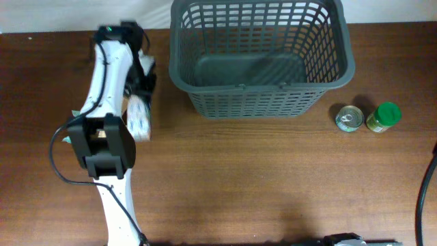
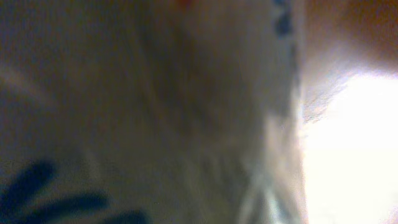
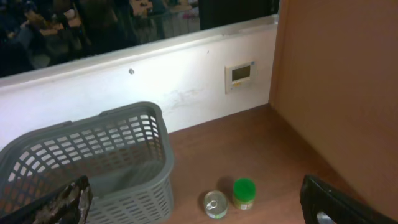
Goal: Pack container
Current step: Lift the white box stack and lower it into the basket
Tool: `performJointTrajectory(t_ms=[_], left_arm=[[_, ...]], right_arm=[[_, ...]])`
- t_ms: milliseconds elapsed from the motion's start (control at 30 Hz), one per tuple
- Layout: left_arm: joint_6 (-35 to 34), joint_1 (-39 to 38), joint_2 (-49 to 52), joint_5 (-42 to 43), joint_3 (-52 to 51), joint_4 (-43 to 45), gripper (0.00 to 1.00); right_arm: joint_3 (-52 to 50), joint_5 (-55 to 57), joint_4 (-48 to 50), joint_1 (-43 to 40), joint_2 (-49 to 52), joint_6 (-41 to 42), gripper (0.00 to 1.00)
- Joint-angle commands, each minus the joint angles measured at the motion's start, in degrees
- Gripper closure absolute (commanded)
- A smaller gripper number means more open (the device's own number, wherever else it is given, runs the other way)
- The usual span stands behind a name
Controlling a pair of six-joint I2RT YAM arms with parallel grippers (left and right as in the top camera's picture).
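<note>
The basket's side is in the way, so my left gripper next needs to go up, across its rim, then down inside to release the packet on the basket's bare bottom.
The container, a large dark grey slotted basket (image 1: 259, 87), stands empty at the back middle of the table and also shows in the right wrist view (image 3: 163, 143). My left gripper (image 1: 142, 80) is left of the basket, shut on a white packet with blue print (image 1: 141, 117). The packet fills the left wrist view (image 2: 155, 112) as a blur and hides the fingers. My right gripper (image 3: 199, 208) is wide open and empty, held high above the table's right part.
A small metal tin can (image 1: 349, 118) and a green-lidded jar (image 1: 383, 117) stand side by side right of the basket; both show in the right wrist view, can (image 3: 216, 204) and jar (image 3: 244, 193). A wall runs behind the table.
</note>
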Motion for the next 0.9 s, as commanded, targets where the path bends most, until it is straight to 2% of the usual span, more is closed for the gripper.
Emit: performJointTrajectory(t_ms=[0,100,200,233,300,333,433,533,700,800,867], left_arm=[[-0.44,0.46,-8.85,-3.26,18.1,-2.64,0.98],[0.48,-0.28,-13.68,-2.75,28.94,-1.27,0.98],[9.22,-3.34,-18.67,1.77,35.3,2.64,0.98],[19.21,-6.84,-21.29,4.5,36.17,6.34,0.98],[25.38,-9.62,-22.27,4.46,36.17,8.33,0.98],[31.47,-13.18,-22.67,4.46,36.17,9.9,0.98],[41.86,-22.69,-21.18,4.46,35.87,11.32,0.98],[46.45,-28.13,-17.59,4.39,34.58,13.51,0.98],[48.43,-31.8,-10.27,4.37,34.53,18.01,0.98],[57.53,-32.87,-7.04,2.21,34.53,19.15,0.98],[60.85,-33.2,-5.35,-0.98,34.53,20.83,0.98]], right_arm=[[-0.02,1.07,-0.37,0.09,-0.07,0.7,0.01],[-0.02,1.07,-0.37,0.09,-0.07,0.7,0.01],[-0.02,1.07,-0.37,0.09,-0.07,0.7,0.01],[-0.02,1.07,-0.37,0.09,-0.07,0.7,0.01],[-0.02,1.07,-0.37,0.09,-0.07,0.7,0.01],[-0.02,1.07,-0.37,0.09,-0.07,0.7,0.01],[-0.02,1.07,-0.37,0.09,-0.07,0.7,0.01],[-0.02,1.07,-0.37,0.09,-0.07,0.7,0.01],[-0.02,1.07,-0.37,0.09,-0.07,0.7,0.01],[-0.02,1.07,-0.37,0.09,-0.07,0.7,0.01],[-0.02,1.07,-0.37,0.09,-0.07,0.7,0.01]])
